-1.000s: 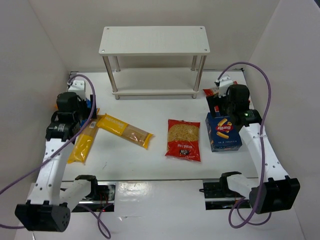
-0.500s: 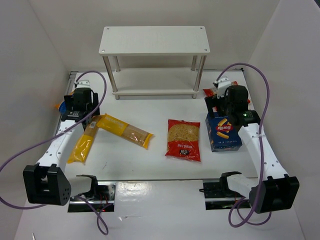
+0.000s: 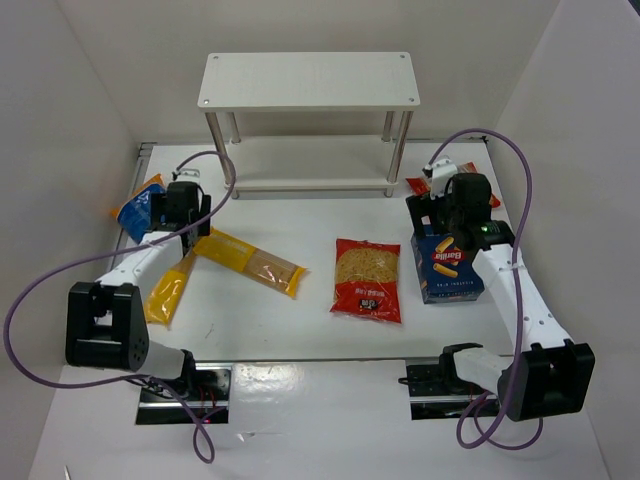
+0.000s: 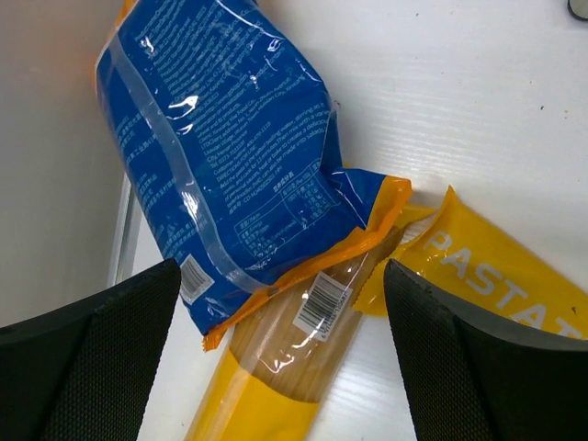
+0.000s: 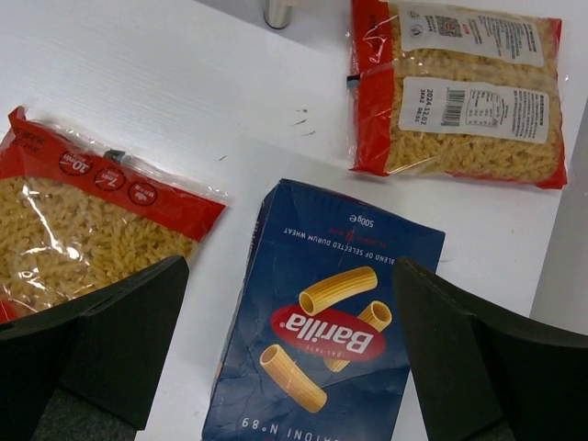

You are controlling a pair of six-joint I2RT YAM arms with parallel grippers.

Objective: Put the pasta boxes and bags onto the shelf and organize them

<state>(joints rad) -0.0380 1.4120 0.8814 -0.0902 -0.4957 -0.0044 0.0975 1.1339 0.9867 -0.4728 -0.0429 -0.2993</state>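
Observation:
My left gripper lowers its open fingers astride the pasta bag's orange-trimmed near end [image 4: 310, 268] next. That end of the bag lies below the gripper, on top of the yellow spaghetti packet.
The white two-tier shelf [image 3: 308, 80] stands at the back. The blue-and-orange pasta bag [image 3: 138, 208] lies at the far left, its end overlapping a yellow spaghetti packet [image 3: 165, 285]; a second spaghetti packet [image 3: 250, 262] lies beside it. My left gripper [image 3: 185, 212] hovers open above where they meet; its wrist view shows the bag [image 4: 220, 147] and both packets [image 4: 294, 367] [image 4: 487, 266]. My right gripper [image 3: 447, 215] hovers open over the dark blue Barilla box [image 3: 448, 268] [image 5: 322, 322]. One red windowed bag [image 3: 368, 279] lies mid-table, another [image 5: 459, 92] behind the box.
White walls close in on both sides of the table. The shelf's silver legs [image 3: 393, 150] stand to the left of the right red bag, and one leg foot [image 5: 278, 13] shows in the right wrist view. Purple cables loop above both arms.
My left arm has folded back and its gripper has shifted right, uncovering the blue-and-orange bag. My right gripper has edged slightly left over the Barilla box. No pack has moved.

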